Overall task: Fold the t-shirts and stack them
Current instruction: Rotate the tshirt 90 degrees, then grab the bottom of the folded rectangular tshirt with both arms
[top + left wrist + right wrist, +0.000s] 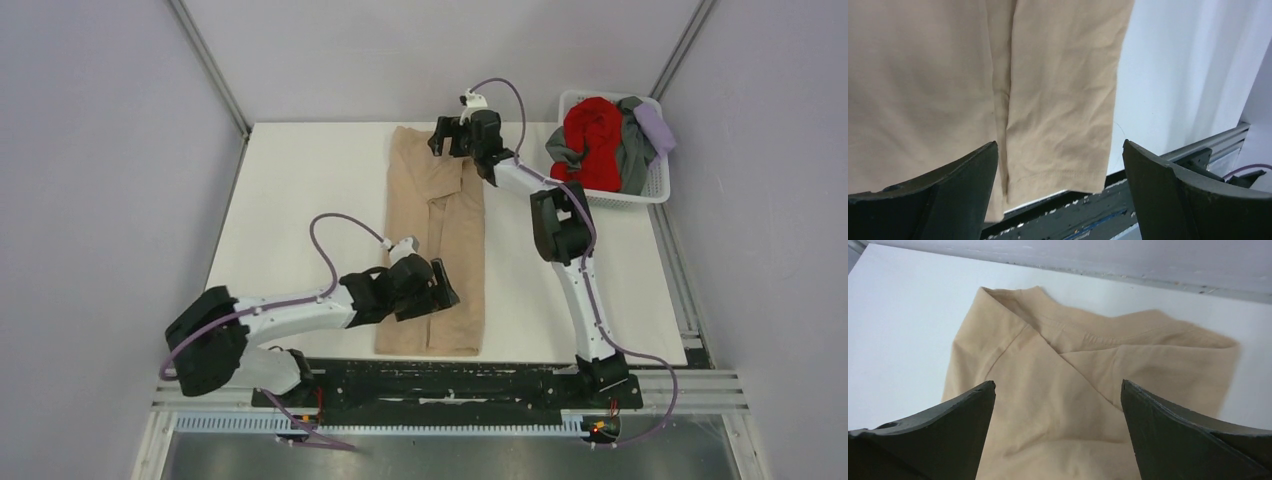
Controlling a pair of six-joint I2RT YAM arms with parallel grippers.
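My left gripper moves back and down, toward the left in the top view, onto the corner of the t-shirt's hem there next, since the t-shirt's sides already lie folded inward.
A tan t-shirt lies as a long narrow strip down the middle of the white table, its sides folded inward. My left gripper hovers open over the strip's near part; the left wrist view shows the hem between its spread fingers, nothing held. Over the far end hangs my right gripper, open too, and the collar lies ahead of its fingers in the right wrist view. Red, grey and pale lavender t-shirts are heaped in a basket.
The white lattice basket stands at the table's far right corner. A black rail with the arm bases runs along the near edge; the shirt's hem reaches close to it. Metal frame bars border the table's right side.
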